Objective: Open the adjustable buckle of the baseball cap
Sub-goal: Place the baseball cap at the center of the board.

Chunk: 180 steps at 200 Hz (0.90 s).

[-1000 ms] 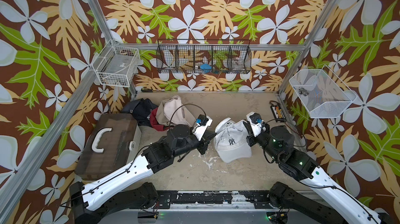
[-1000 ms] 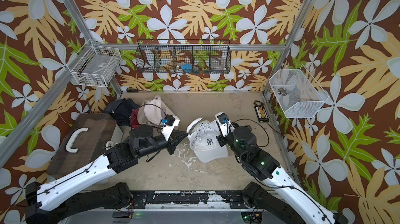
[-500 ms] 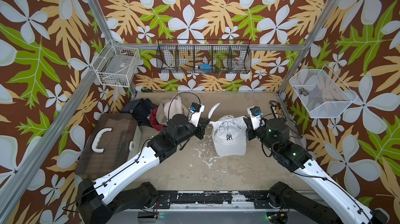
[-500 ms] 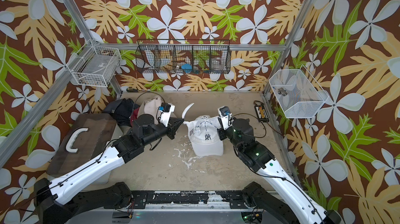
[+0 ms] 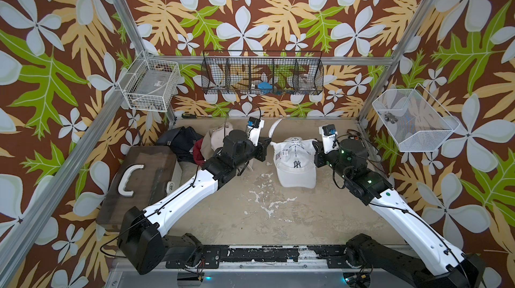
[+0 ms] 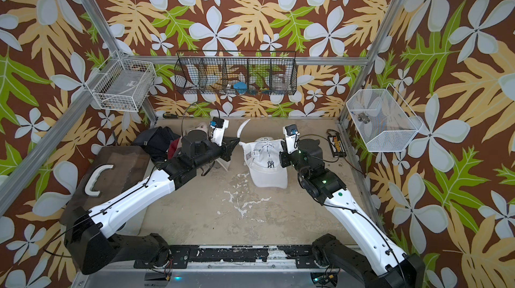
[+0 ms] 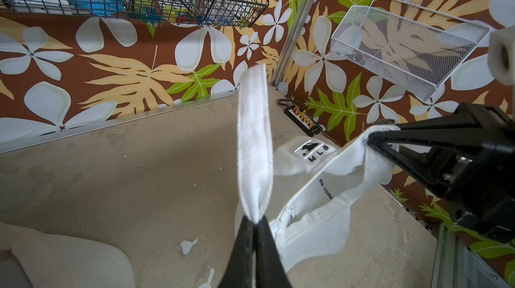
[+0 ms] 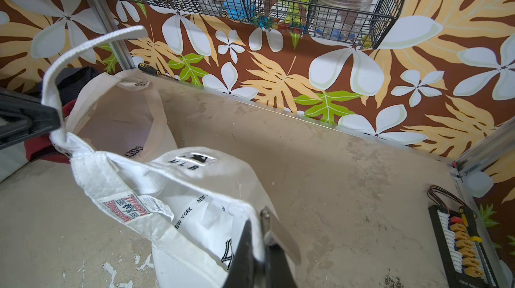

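Observation:
The strap is out of the buckle [image 8: 278,236], so my right gripper should next carry the cap's edge outward over the clear tabletop and release.
A white baseball cap [image 5: 295,164] [image 6: 267,164] with a dark logo hangs stretched between both grippers, its brim towards the front. My left gripper [image 5: 269,144] [image 7: 254,221] is shut on the white strap [image 7: 253,139] [image 8: 69,55]. The strap's free end curls up, apart from the buckle. My right gripper [image 5: 315,144] [image 8: 260,222] is shut on the cap's opposite back edge, right beside the metal buckle [image 8: 278,236]. In the left wrist view the right gripper [image 7: 370,136] pinches that edge.
A pile of other caps [image 5: 217,139] and a black bag [image 5: 178,139] lie at the back left, next to a brown case [image 5: 139,180] with a white handle. A connector board [image 6: 337,144] sits at the right edge. Wire baskets [image 5: 262,75] hang on the walls.
Both grippers have carried the cap towards the back wall and pulled its back band taut. The strap's end, looped near the cap a second ago, now stands free above the left gripper.

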Each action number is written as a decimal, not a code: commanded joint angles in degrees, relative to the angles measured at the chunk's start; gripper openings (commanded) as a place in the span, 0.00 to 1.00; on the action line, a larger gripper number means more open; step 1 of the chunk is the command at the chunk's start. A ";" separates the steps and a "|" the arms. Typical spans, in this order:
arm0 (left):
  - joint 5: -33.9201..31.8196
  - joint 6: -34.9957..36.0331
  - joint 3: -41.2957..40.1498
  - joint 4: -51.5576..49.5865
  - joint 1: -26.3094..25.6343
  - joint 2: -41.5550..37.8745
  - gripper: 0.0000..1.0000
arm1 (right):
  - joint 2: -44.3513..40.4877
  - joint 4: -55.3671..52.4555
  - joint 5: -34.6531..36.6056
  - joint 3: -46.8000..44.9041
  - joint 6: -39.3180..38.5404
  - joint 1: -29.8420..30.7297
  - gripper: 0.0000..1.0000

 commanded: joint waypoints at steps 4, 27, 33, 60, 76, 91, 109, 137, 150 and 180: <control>-0.38 1.49 2.66 1.78 1.13 2.31 0.00 | 1.67 2.76 -1.11 1.68 0.75 -2.07 0.00; -0.86 2.24 5.04 1.11 1.86 4.65 0.00 | 3.77 3.03 -3.01 3.23 1.19 -4.57 0.00; -0.94 2.44 5.46 1.04 2.02 5.17 0.00 | 4.35 3.12 -3.32 3.61 1.35 -5.10 0.00; -1.68 2.86 7.39 0.90 2.69 7.21 0.00 | 6.69 3.45 -4.24 5.03 1.61 -6.19 0.00; -2.26 3.13 8.51 0.82 2.90 8.43 0.00 | 7.70 3.96 -4.41 5.35 1.86 -6.49 0.00; -2.48 3.39 9.80 0.41 3.05 9.59 0.00 | 8.80 4.23 -4.80 5.87 2.07 -6.92 0.00; -3.01 3.72 11.41 -0.20 3.09 10.82 0.00 | 10.09 4.18 -5.21 6.62 2.20 -7.33 0.00; -4.38 4.35 12.97 -0.69 3.09 11.99 0.00 | 11.13 4.36 -5.08 7.41 2.51 -7.59 0.00; -5.39 4.73 13.49 -0.91 3.11 12.49 0.02 | 11.63 4.45 -4.53 7.61 2.69 -7.68 0.00; -6.47 5.99 16.28 -3.47 3.12 14.28 0.58 | 13.72 3.74 -3.80 9.30 2.04 -7.95 0.15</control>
